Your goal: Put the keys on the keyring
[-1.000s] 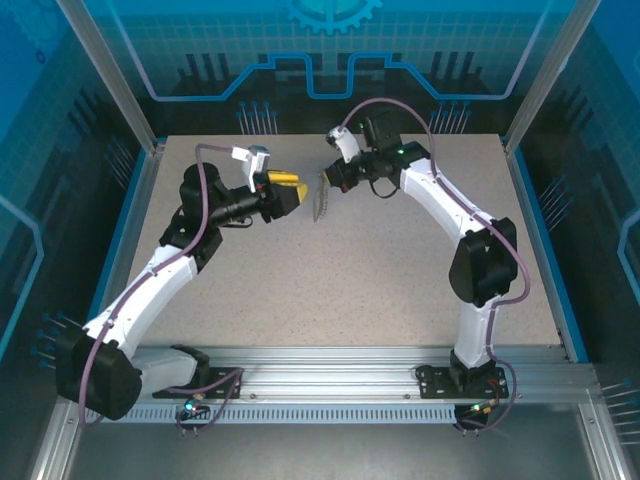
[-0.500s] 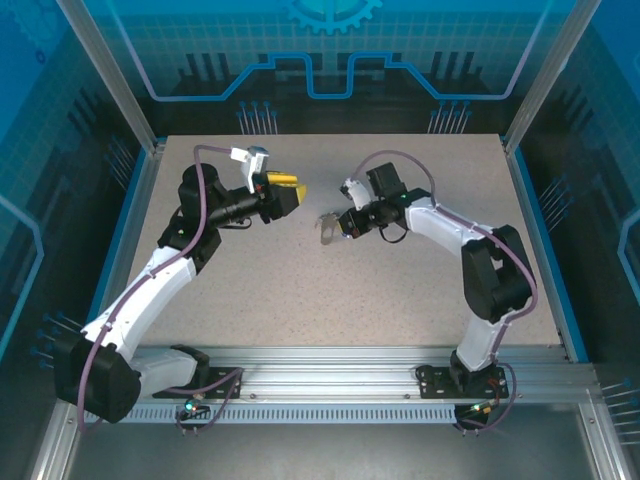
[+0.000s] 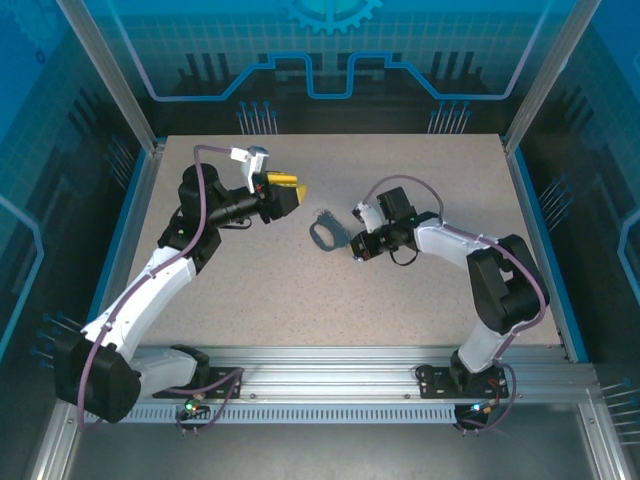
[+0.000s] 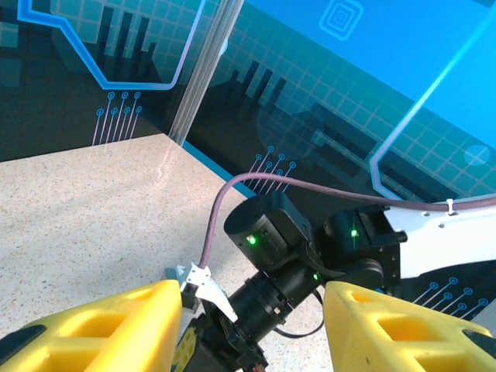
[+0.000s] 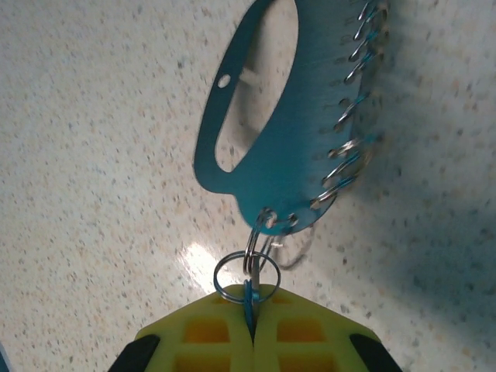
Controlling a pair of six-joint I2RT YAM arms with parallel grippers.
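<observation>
The right gripper moves back toward the base next, then releases the key [image 5: 248, 291], since the key's ring already links to the keyring.
My right gripper [image 5: 253, 304] is shut on the key [image 5: 248, 291]. The thin blue edge of the key's tag shows between the yellow pads. A silver ring [image 5: 246, 277] loops around the key at the fingertips and links to the keyring [image 5: 267, 147]. That keyring is a flat bluish plate with an oval cut-out and several small rings along one edge. In the top view the keyring [image 3: 325, 232] lies low at the table's middle, just left of the right gripper [image 3: 352, 244]. My left gripper [image 3: 297, 194] hovers open to the upper left with nothing between its yellow fingers [image 4: 101, 329].
The speckled table [image 3: 300, 290] is walled by blue panels on three sides, with a metal rail [image 3: 330, 365] at the near edge. In the left wrist view the right arm's black wrist [image 4: 287, 256] and purple cable [image 4: 221, 209] sit ahead of the open fingers.
The right arm has swung down and toward the near side, carrying the keyring from hanging in the air to table level. The left arm has stayed still.
</observation>
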